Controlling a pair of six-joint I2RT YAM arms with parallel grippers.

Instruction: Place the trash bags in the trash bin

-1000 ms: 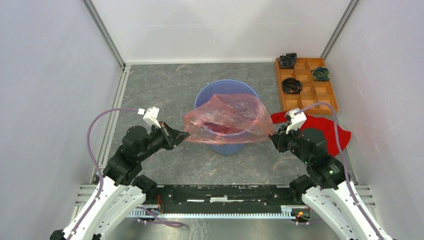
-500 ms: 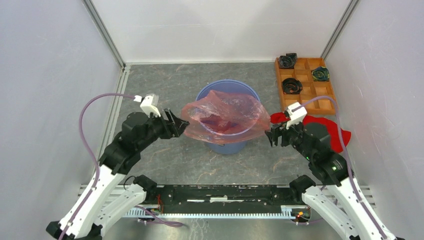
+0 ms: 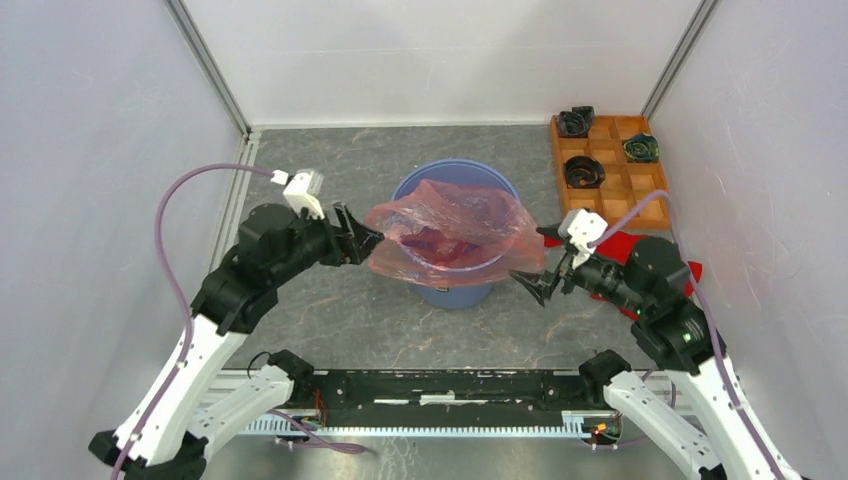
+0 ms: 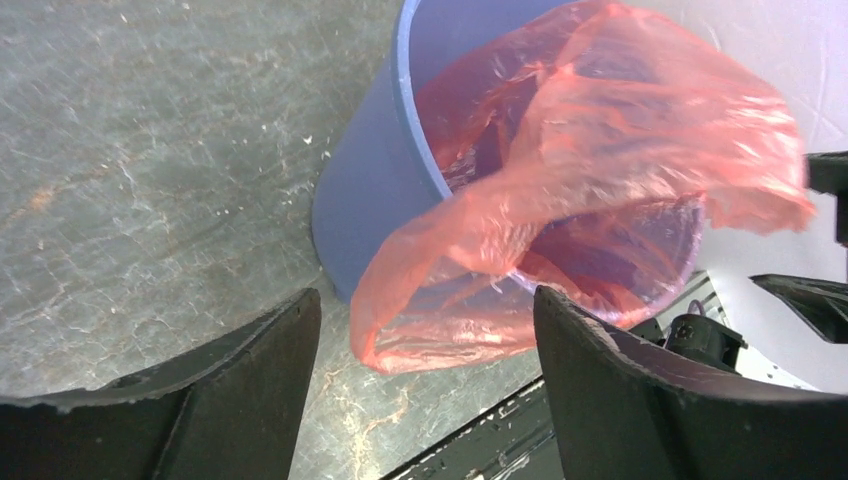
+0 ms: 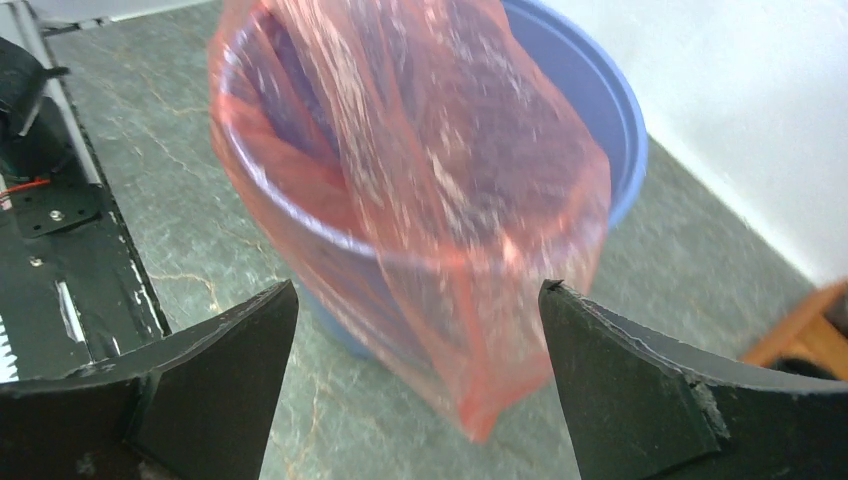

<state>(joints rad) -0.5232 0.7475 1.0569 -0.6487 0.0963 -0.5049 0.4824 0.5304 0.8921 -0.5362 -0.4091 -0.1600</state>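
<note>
My left gripper is going outward and toward the bin (image 3: 455, 171) next, onto the edge of the bag that hangs loose outside the bin's rim.
The trash bag (image 3: 450, 232), a crinkly translucent red-pink film, lies over the mouth of the trash bin (image 3: 455, 171), a round blue bucket mid-table. Part of the film sinks inside; its edges hang outside the rim on the left, right and near sides. My left gripper (image 3: 366, 241) is open just left of the bag's left edge, holding nothing. In the left wrist view the bag (image 4: 560, 200) and bin wall (image 4: 365, 190) lie beyond the spread fingers (image 4: 250, 370). My right gripper (image 3: 531, 284) is open beside the bag's right lower corner. The right wrist view shows the bag (image 5: 420, 150) draped over the bin ahead of the gripper (image 5: 419, 285).
An opaque red cloth (image 3: 655, 252) lies on the table under my right arm. An orange compartmented tray (image 3: 660, 196) sits at the back right with three dark round items (image 3: 584, 171) in it. White walls close in both sides and the back.
Both grippers have opened and let go of the bag, which has slumped onto the bin. The right gripper has turned and risen beside the bag's right corner; the left has risen too.
</note>
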